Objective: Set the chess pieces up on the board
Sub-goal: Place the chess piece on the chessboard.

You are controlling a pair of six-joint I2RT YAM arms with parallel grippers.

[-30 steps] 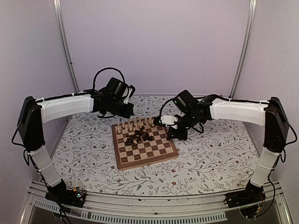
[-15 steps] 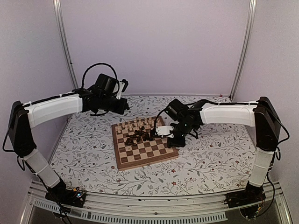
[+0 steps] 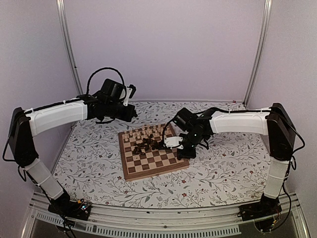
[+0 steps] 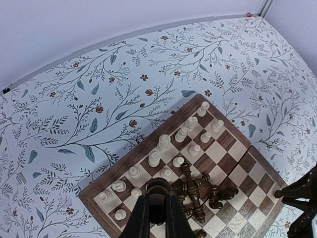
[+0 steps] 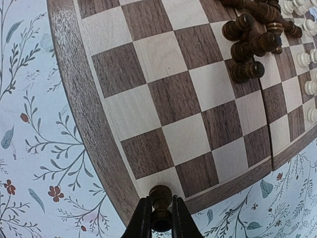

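Observation:
Next, my left gripper swings across to the empty dark square [image 3: 173,160] [image 4: 267,204] beside the corner piece, to its left in the top view, then lowers and releases.
The board [image 3: 148,174] lies mid-table, and its rim shows in the left wrist view [image 4: 130,153] and the right wrist view [image 5: 79,99]. Pale chess pieces [image 3: 143,133] stand in rows along its far side [image 4: 163,144]. Dark chess pieces [image 3: 147,145] lie in a heap near the middle [image 4: 208,191] [image 5: 252,39]. My right gripper [image 3: 184,152] [image 5: 161,218] is shut on a dark brown piece [image 5: 160,196], low over the board's near right corner. My left gripper [image 3: 132,113] [image 4: 158,213] hangs above the board's far left corner, shut on what looks like a dark piece [image 4: 158,191].
The floral table cover [image 3: 223,163] surrounds the board. Pale walls and two metal posts [image 3: 69,49] close in the back. The right arm's dark wrist shows at the lower right edge of the left wrist view [image 4: 302,198].
My left arm rose and drew back to the left from the board's far edge, then held still. My right gripper moved left and nearer, down to the board's near right corner.

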